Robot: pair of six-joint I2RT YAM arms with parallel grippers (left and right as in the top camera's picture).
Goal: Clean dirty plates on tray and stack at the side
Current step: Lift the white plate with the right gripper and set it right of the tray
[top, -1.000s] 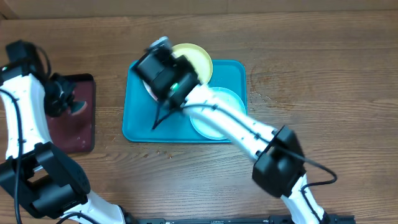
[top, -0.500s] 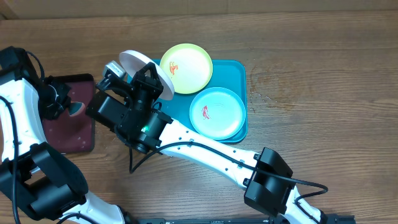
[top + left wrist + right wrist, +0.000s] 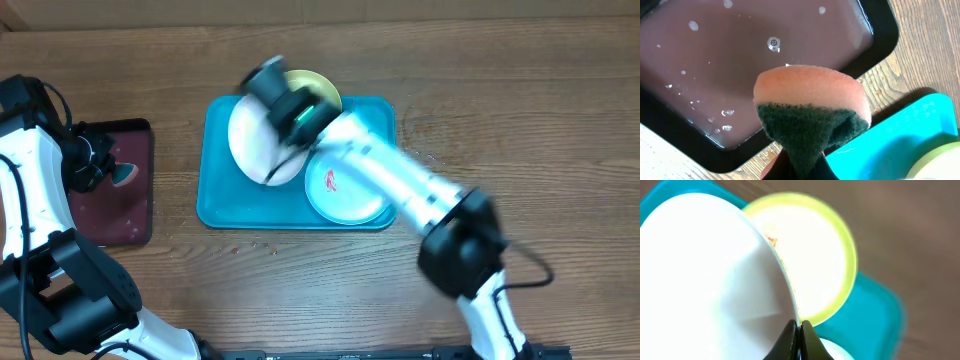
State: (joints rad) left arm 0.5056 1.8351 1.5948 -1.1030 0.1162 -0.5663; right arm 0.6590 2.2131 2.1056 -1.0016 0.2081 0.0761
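Observation:
My right gripper moves toward the right in the overhead view next, lowers the plate flat beside the teal tray and releases it, since bare wood is open there.
My right gripper (image 3: pixel 799 330) is shut on the rim of the white plate (image 3: pixel 255 145) and holds it tilted on edge above the left part of the teal tray (image 3: pixel 215 205); the plate fills the left of the right wrist view (image 3: pixel 705 275). The yellow-green plate (image 3: pixel 815 265) lies at the tray's back, partly behind the arm (image 3: pixel 325 92). The pale blue plate (image 3: pixel 340 190) with a red smear lies at the tray's right. My left gripper (image 3: pixel 800 167) is shut on a pink-and-green sponge (image 3: pixel 810 110) over the maroon tray's edge (image 3: pixel 110 175).
The dark maroon tray (image 3: pixel 740 60) with a black rim holds shallow water with bubbles, left of the teal tray (image 3: pixel 910 130). Bare wooden table (image 3: pixel 500 120) surrounds both trays.
My right arm swung fast: it moved the white plate toward the left, then back over the tray's left part. The left arm with the sponge barely moved.

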